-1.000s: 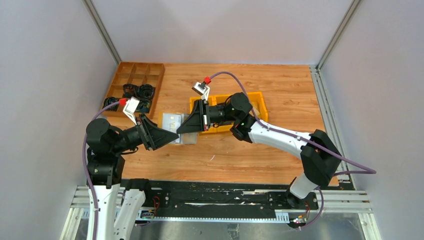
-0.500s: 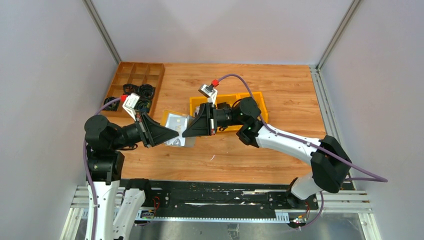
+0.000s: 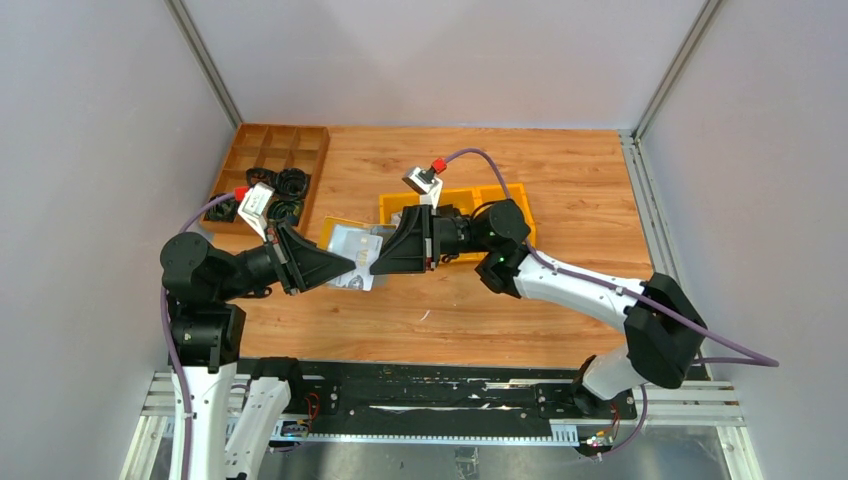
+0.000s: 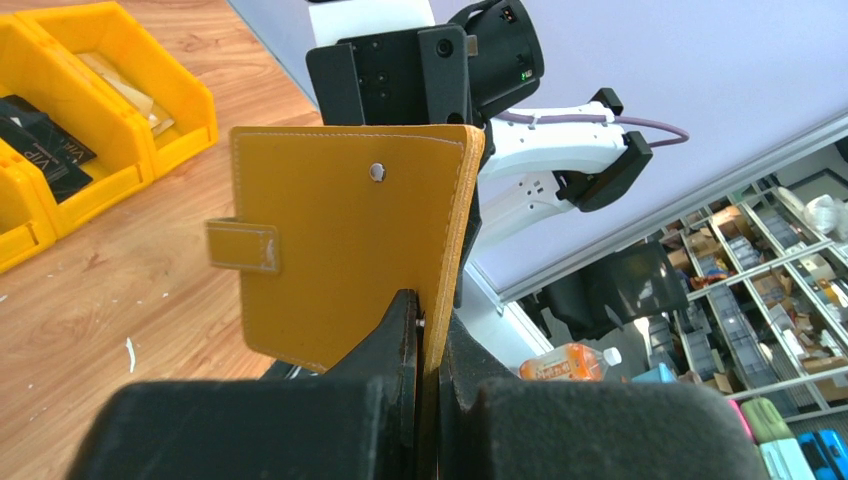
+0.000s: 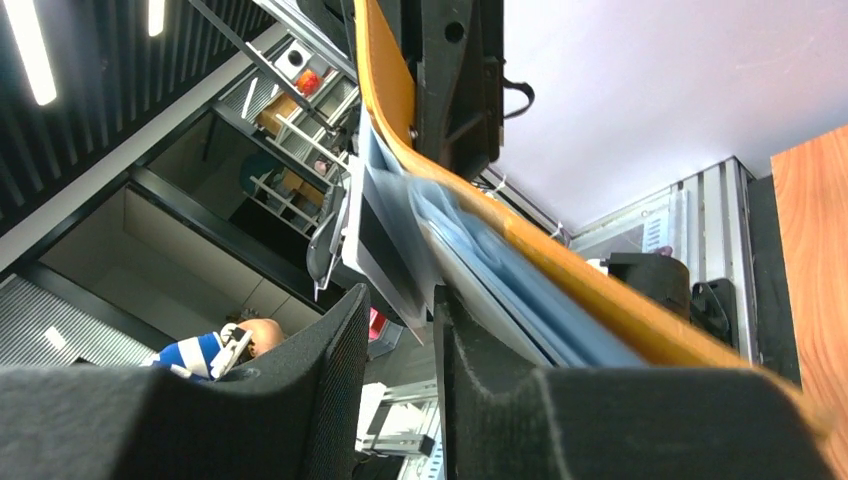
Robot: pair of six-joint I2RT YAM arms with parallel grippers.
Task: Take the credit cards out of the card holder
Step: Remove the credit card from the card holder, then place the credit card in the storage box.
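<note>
The tabletop below, beside the yellow bins, is bare. Once my right gripper has pulled the card out and put it in the left yellow bin, I should tilt my left gripper downward, lower the card holder flat onto the tabletop there and let it go.
The mustard-yellow card holder (image 3: 335, 228) is held open above the table between my two grippers. My left gripper (image 3: 345, 268) is shut on its lower edge; in the left wrist view the leather flap (image 4: 350, 240) with its snap tab stands upright in the left gripper (image 4: 430, 330). My right gripper (image 3: 380, 265) faces it from the right. In the right wrist view the holder (image 5: 390, 90) curves away, blue-grey sleeves inside. A light grey credit card (image 5: 385, 240) sticks out of it, its corner between the parted fingers of the right gripper (image 5: 400, 295). The cards (image 3: 355, 245) show pale from above.
Yellow plastic bins (image 3: 500, 205) with black and tan pieces stand just behind the right gripper, and also show in the left wrist view (image 4: 100, 90). A wooden compartment tray (image 3: 270, 160) with black parts sits at the back left. Grey walls close in both sides.
The left gripper has kept the card holder up off the table. The right arm has drawn back a little to the right, the left arm a little to the left.
</note>
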